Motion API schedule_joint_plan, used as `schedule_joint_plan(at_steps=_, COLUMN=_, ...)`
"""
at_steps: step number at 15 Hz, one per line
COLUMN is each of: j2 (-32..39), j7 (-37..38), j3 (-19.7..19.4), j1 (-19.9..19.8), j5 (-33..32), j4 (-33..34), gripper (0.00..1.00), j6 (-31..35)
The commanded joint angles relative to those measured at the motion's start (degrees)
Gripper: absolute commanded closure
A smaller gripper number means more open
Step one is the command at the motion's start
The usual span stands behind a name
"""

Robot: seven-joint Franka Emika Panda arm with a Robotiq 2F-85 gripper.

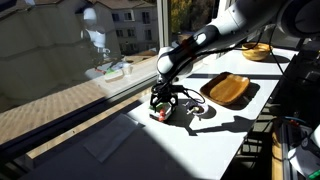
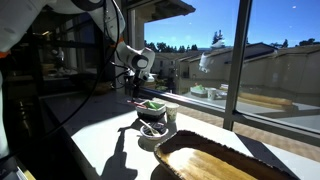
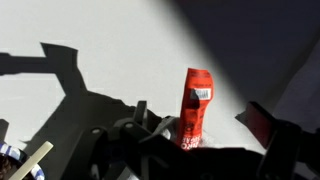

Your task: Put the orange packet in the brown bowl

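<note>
The gripper will go down slightly around the middle of the orange packet (image 1: 162, 116) (image 3: 195, 105) and close, because its open fingers are already on either side of the packet.
The orange packet (image 3: 195, 105) sticks out over the rim of a lined basket on the white table (image 3: 90, 40), half in sunlight. It also shows as a small red patch under the gripper in an exterior view (image 1: 157, 114). My gripper (image 3: 200, 128) is open and low over the table, one finger on each side of the packet, neither visibly touching it. The gripper shows in both exterior views (image 1: 163, 100) (image 2: 139, 90). The brown bowl (image 1: 230, 90), oblong, wooden and empty, sits on the table a short way from the gripper. It fills the foreground in an exterior view (image 2: 215, 160). The packet shows there as a red strip sticking out over the left rim of the basket.
A small round bowl holding a pale spoon stands between the gripper and the wooden bowl. Another round brown bowl (image 1: 257, 52) sits at the far table end. A window ledge (image 1: 60, 110) borders the table.
</note>
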Motion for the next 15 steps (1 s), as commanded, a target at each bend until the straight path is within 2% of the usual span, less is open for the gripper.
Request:
schedule_joint_plan(at_steps=1, j2=2.47, j7=0.46, j3=-0.34, j1=0.31, j5=0.95, j4=1.75, gripper=0.00, j6=-2.27)
schedule_joint_plan(at_steps=4, j2=3.28, j7=2.03, j3=-1.12, j1=0.74, j5=0.33, j4=1.57, gripper=0.03, j6=-1.41)
schedule_joint_plan(at_steps=5, j2=3.49, j7=2.37, j3=-1.25, j1=0.76, j5=0.38, j4=1.57, gripper=0.10, j6=-0.87)
schedule_joint_plan(at_steps=6, j2=3.73, j7=2.65, j3=-1.30, j1=0.76, j5=0.41, j4=1.72, gripper=0.28, j6=-0.74)
schedule_joint_plan(at_steps=7, j2=3.89, j7=2.79, j3=-1.34, j1=0.78, j5=0.35, j4=1.92, gripper=0.29, j6=-0.85)
schedule_joint_plan(at_steps=8, j2=3.94, j7=2.94, j3=-1.33, j1=0.77, j5=0.40, j4=2.08, gripper=0.36, j6=-0.98)
schedule_joint_plan(at_steps=13, j2=4.21, j7=3.44, j3=-1.33, j1=0.87, j5=0.09, j4=2.65, gripper=0.76, j6=-1.08)
schedule_joint_plan(at_steps=15, j2=4.48, j7=3.19, j3=-1.27, j1=0.92, j5=-0.08, j4=2.92, gripper=0.81, j6=-1.03)
